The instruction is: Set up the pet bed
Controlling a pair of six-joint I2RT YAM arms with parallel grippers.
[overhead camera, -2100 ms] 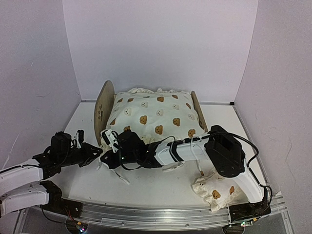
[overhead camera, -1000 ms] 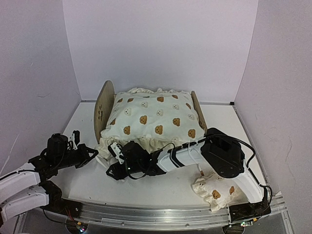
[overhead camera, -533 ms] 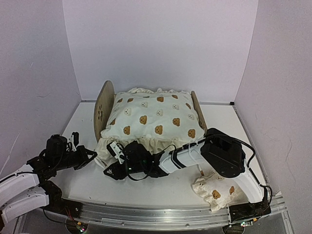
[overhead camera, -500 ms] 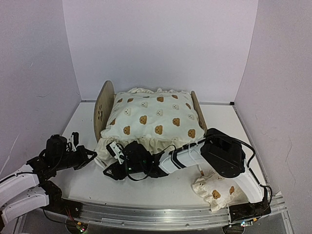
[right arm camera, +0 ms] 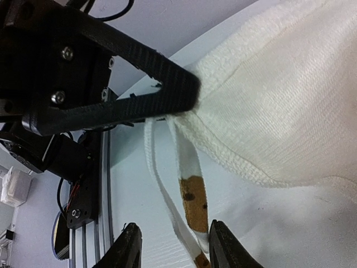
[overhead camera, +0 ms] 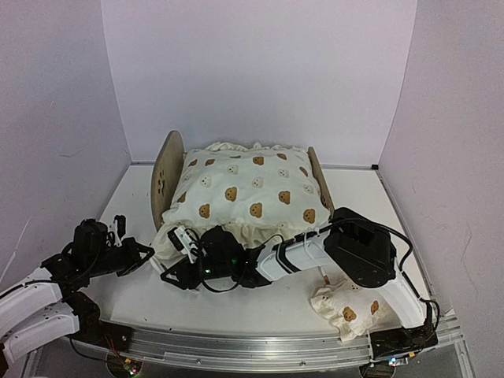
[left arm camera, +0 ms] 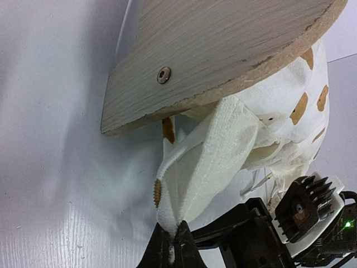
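Observation:
My right gripper needs to move outward next, from the hanging ties to the cushion's near edge (overhead camera: 162, 251) (right arm camera: 216, 147) next to my left gripper.
The pet bed stands at mid-table with its wooden headboard (overhead camera: 161, 183) on the left and footboard (overhead camera: 316, 183) on the right. A cream bear-print cushion (overhead camera: 252, 193) covers its base. My left gripper (overhead camera: 150, 251) is shut on the cushion's front-left ruffle corner (left arm camera: 209, 162), pinched at its fingertips (left arm camera: 172, 241) just below the headboard (left arm camera: 223, 50). My right gripper (overhead camera: 168, 276) sits right beside it, low over the table. In the right wrist view its jaws (right arm camera: 175, 252) stand apart, and two cushion ties (right arm camera: 189, 195) hang between them, one touching the right finger (right arm camera: 223, 243).
A small bear-print pillow (overhead camera: 346, 309) lies at the front right, by the right arm's base. White walls close in the table (overhead camera: 260, 303) on the left, back and right. The left gripper's black finger (right arm camera: 111, 106) crosses close above my right gripper.
My left gripper has drawn the cushion corner slightly left and toward the front. My right gripper has moved toward the front and slightly down, its jaws opening around the ties.

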